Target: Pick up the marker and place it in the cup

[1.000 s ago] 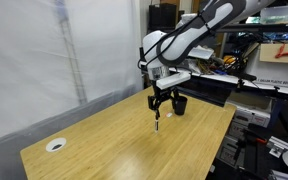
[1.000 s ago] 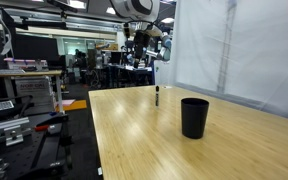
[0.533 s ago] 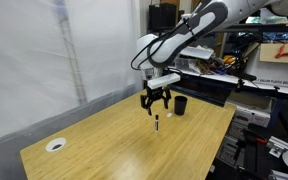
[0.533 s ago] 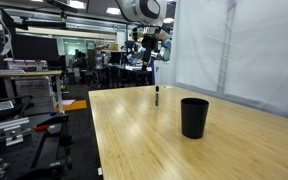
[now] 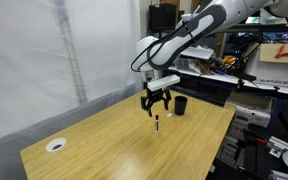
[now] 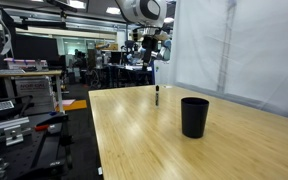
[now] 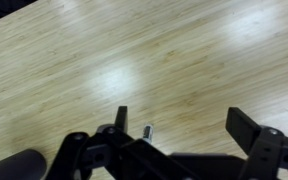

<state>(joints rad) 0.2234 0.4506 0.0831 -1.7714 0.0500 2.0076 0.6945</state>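
Observation:
The marker stands upright, nearer one finger of the robot's gripper, so next the gripper needs to shift toward the left in the wrist view and go down around the marker's top end (image 5: 156, 118) (image 7: 148, 131).
The marker (image 5: 156, 124) stands upright on the wooden table, a thin dark stick with a lighter end; it also shows in an exterior view (image 6: 157, 96) and end-on in the wrist view (image 7: 148, 130). The black cup (image 5: 181, 105) stands near the table's far edge, and close to the camera in an exterior view (image 6: 194, 117). My gripper (image 5: 156, 106) hangs open and empty a little above the marker, fingers pointing down. In the wrist view (image 7: 184, 125) the marker sits near the left finger.
A flat white ring-shaped disc (image 5: 55, 144) lies on the wooden table (image 5: 114, 150) near its corner. A white curtain hangs behind the table. Shelves and lab clutter stand beyond the table's far edge (image 5: 274, 70).
The gripper came down a little above the marker and shifted slightly, leaving the marker standing upright on the table. In the last half second the gripper moved down slightly.

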